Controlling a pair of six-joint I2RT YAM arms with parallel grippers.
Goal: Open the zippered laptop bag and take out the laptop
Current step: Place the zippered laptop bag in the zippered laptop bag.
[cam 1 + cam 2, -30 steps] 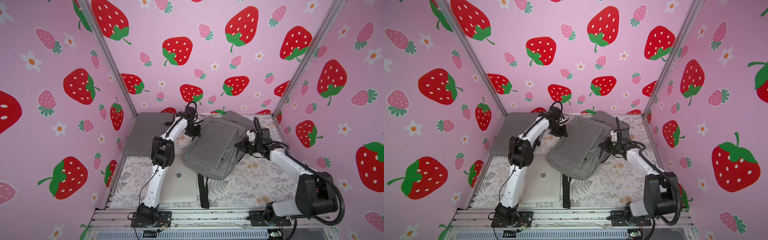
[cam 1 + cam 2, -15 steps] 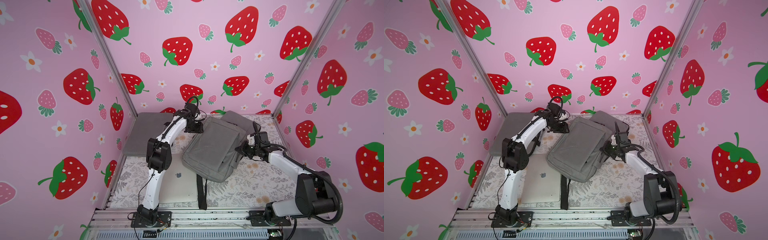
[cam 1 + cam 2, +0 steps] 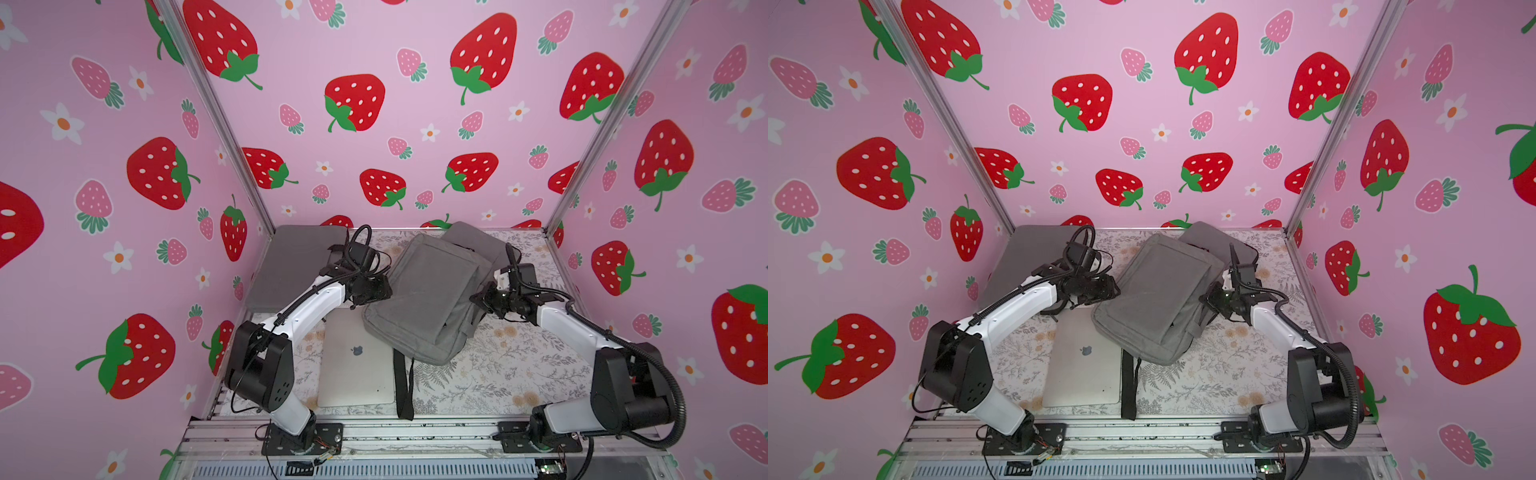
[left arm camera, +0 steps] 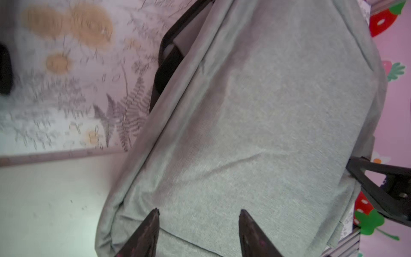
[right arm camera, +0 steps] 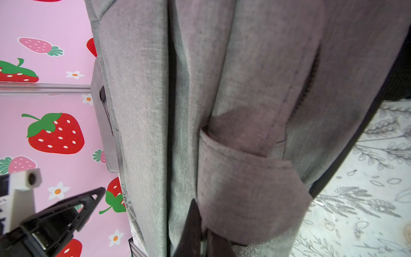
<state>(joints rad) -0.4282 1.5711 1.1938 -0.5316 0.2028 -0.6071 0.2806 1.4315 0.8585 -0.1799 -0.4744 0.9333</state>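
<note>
My left gripper is above the bag's overlapping corner, which lies toward my base, and should move back and down to it because the bag overlaps the laptop.
The grey laptop bag lies tilted across the middle of the table. Part of it rests on the silver laptop, which lies flat outside it near the front. My left gripper is at the bag's left edge. In the left wrist view it is open over the grey fabric, holding nothing, with the laptop beside it. My right gripper is shut on the bag's grey handle loop at its right side.
A flat grey sleeve lies at the back left. Another grey bag sits behind the main one. A black strap trails from the bag toward the front rail. Pink strawberry walls enclose three sides.
My left gripper has opened and drawn back toward the front along the bag's left edge. The right gripper has stayed shut on the handle, with little movement.
</note>
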